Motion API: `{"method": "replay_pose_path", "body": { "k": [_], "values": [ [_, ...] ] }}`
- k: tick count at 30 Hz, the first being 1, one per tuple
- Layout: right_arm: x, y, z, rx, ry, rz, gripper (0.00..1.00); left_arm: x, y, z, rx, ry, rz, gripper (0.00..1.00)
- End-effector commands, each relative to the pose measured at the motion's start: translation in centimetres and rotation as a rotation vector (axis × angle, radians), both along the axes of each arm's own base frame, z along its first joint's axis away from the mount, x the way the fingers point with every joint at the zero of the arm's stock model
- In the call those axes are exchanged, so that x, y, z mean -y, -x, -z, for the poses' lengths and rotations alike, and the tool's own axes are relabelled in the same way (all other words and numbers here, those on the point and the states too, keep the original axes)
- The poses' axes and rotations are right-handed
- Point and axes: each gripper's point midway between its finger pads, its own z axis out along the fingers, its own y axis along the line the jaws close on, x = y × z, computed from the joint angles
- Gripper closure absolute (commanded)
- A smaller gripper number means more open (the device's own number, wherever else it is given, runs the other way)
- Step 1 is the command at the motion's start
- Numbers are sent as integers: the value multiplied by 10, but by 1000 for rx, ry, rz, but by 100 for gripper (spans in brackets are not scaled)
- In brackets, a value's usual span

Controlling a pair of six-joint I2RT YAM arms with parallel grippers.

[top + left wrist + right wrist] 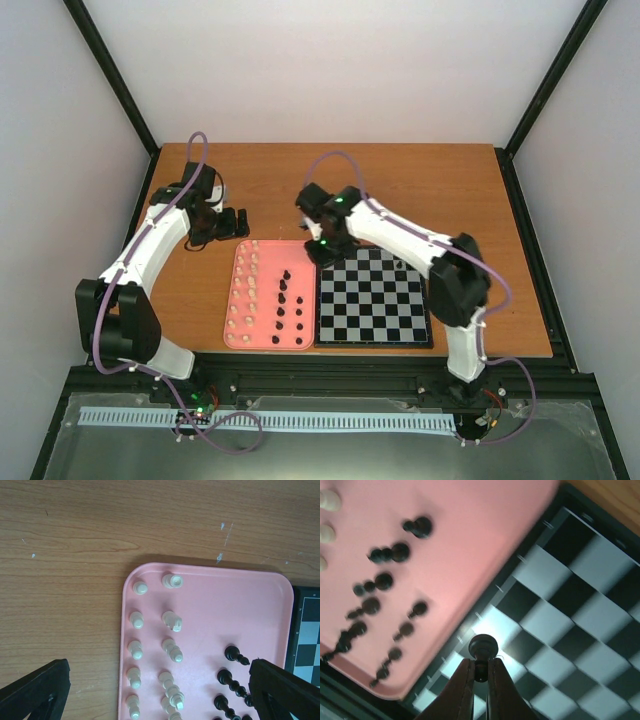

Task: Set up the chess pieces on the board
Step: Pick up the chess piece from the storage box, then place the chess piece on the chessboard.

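Observation:
Next, my right gripper carries the pawn across the board toward the board's edge opposite the tray, then down onto a square, since the pawn still hangs by the tray.
My right gripper is shut on a black chess piece and holds it over the board near the board's left edge, beside the tray. In the top view the right gripper hangs at the far left corner of the board. Several more black chess pieces stand on the pink tray. Rows of cream-white pieces stand on the tray's left half. My left gripper is open above the tray's far end, with nothing between its fingers.
The pink tray lies flush against the board's left side, with black pieces in its right half and white ones in its left half. Bare wooden tabletop stretches behind both. Black frame posts stand at the table's corners.

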Motion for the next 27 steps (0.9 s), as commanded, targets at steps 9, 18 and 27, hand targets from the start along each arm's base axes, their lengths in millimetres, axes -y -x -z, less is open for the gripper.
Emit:
{"method": "replay_pose_path", "body": {
  "k": [9, 18, 27],
  "values": [
    [169, 17, 13, -49, 122, 355, 97, 4, -2, -11, 39, 22, -4, 0],
    [209, 19, 37, -69, 169, 428, 97, 3, -3, -9, 30, 20, -5, 0],
    [220, 12, 49, -56, 175, 455, 97, 3, -3, -8, 27, 17, -5, 0]
  ]
}}
